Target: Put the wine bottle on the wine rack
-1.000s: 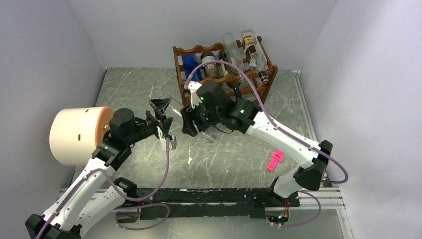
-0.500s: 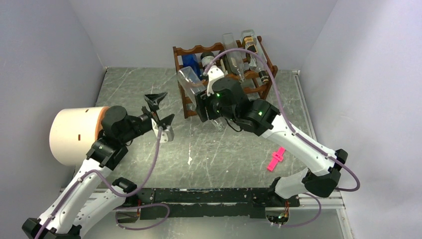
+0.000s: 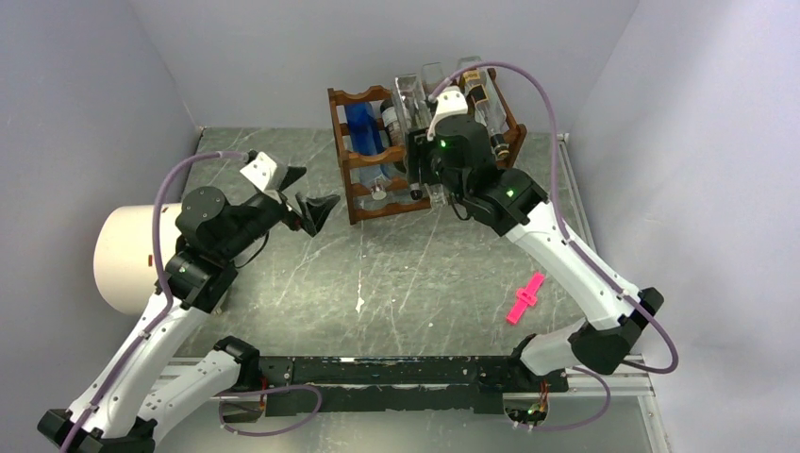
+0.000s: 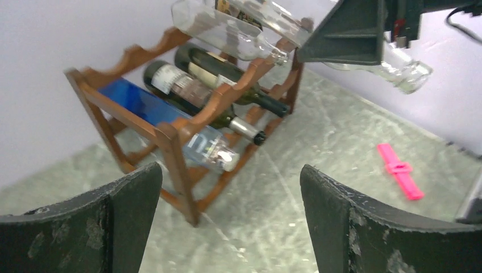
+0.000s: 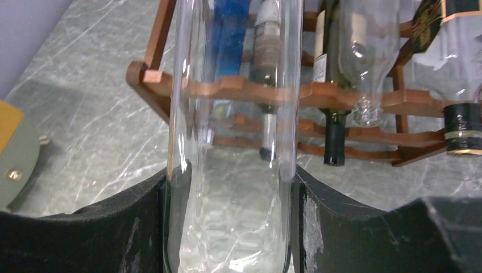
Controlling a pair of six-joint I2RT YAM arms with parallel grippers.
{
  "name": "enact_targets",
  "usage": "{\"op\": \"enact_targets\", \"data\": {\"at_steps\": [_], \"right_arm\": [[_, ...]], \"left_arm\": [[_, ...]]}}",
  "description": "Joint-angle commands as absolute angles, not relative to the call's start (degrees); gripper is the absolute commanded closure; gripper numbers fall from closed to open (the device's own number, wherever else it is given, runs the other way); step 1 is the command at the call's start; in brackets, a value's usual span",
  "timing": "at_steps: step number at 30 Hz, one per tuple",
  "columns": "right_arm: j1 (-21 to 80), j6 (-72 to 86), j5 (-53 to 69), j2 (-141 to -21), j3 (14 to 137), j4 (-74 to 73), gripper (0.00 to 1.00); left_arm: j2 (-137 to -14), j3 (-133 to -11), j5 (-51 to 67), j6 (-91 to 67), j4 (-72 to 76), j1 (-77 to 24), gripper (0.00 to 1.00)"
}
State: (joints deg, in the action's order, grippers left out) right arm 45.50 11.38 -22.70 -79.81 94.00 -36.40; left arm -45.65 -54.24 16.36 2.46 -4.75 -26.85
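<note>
I will move my right gripper outward and down onto the wine rack's free notch (image 5: 275, 96) beside the racked clear bottle next, and then let go, because the wine bottle (image 5: 233, 114) is hanging above the wine rack's top shelf.
The wine bottle (image 5: 233, 114) is clear glass, and my right gripper (image 5: 230, 176) is shut on its body. In the top view the wine bottle (image 3: 408, 94) hangs over the top tier of the wine rack (image 3: 351, 189), near its middle, with my right gripper (image 3: 426, 175) at the rack's front. The left wrist view shows its neck (image 4: 404, 73) jutting out past a right finger (image 4: 349, 34), apart from the wine rack (image 4: 170, 136). Left of the rack my left gripper (image 3: 309, 193) is open and holds nothing (image 4: 227, 176).
The rack holds a blue bottle (image 3: 363, 127), dark bottles (image 4: 227, 74) and clear bottles (image 3: 476, 80) on its top right. A cream cylinder (image 3: 132, 255) stands by the left wall. A pink clip (image 3: 522, 302) lies on the table at the right.
My right arm has carried the clear bottle up and back from mid-table to above the rack. My left arm has risen and turned, its jaws staying open.
</note>
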Motion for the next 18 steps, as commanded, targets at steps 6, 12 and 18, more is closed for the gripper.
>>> {"op": "enact_targets", "data": {"at_steps": [6,12,18], "right_arm": [[37.23,8.89,-17.55,-90.12,103.18,-27.01,1.00],[33.33,6.98,-14.02,-99.85,110.03,-26.83,1.00],[31.27,6.06,-11.81,-105.78,114.78,-26.51,1.00]], "left_arm": [[-43.25,-47.82,9.48,-19.98,-4.12,-26.89,0.06],[-47.44,-50.97,3.20,-26.38,-11.79,-26.89,0.06],[-49.70,-54.15,-2.99,-33.82,-19.31,-26.89,0.06]]}}
